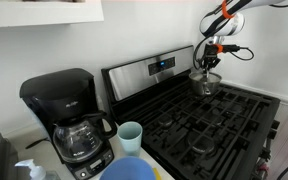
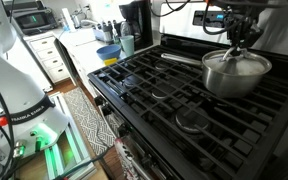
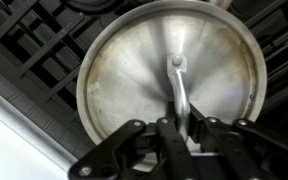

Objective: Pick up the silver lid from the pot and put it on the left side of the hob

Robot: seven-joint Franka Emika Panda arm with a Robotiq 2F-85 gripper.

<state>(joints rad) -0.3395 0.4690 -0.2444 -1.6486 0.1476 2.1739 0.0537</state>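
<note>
My gripper rises off the pot (image 2: 232, 80) next, moves toward the pale green cup, lowers the lid there and releases it. The grates beside the cup lie empty.
The silver lid (image 3: 134, 70) fills the wrist view, with a thin upright metal handle at its centre. It sits on the pot (image 2: 232, 80), a small steel saucepan at the back of the black hob (image 2: 164, 95). The pot (image 1: 206, 84) also shows in an exterior view on the hob (image 1: 219, 125), near the back panel. My gripper (image 3: 184, 128) comes straight down over the pot, its fingers closed on the lid's handle. It shows above the lid in both exterior views (image 1: 208, 62) (image 2: 236, 45). The lid (image 2: 239, 62) appears to rest on the pot.
A black coffee maker with a glass carafe (image 1: 69, 115), a pale green cup (image 1: 130, 133) and a blue bowl (image 1: 134, 170) stand on the counter beside the hob. The steel back panel with a blue display (image 1: 162, 64) rises behind the grates. A white wall is behind.
</note>
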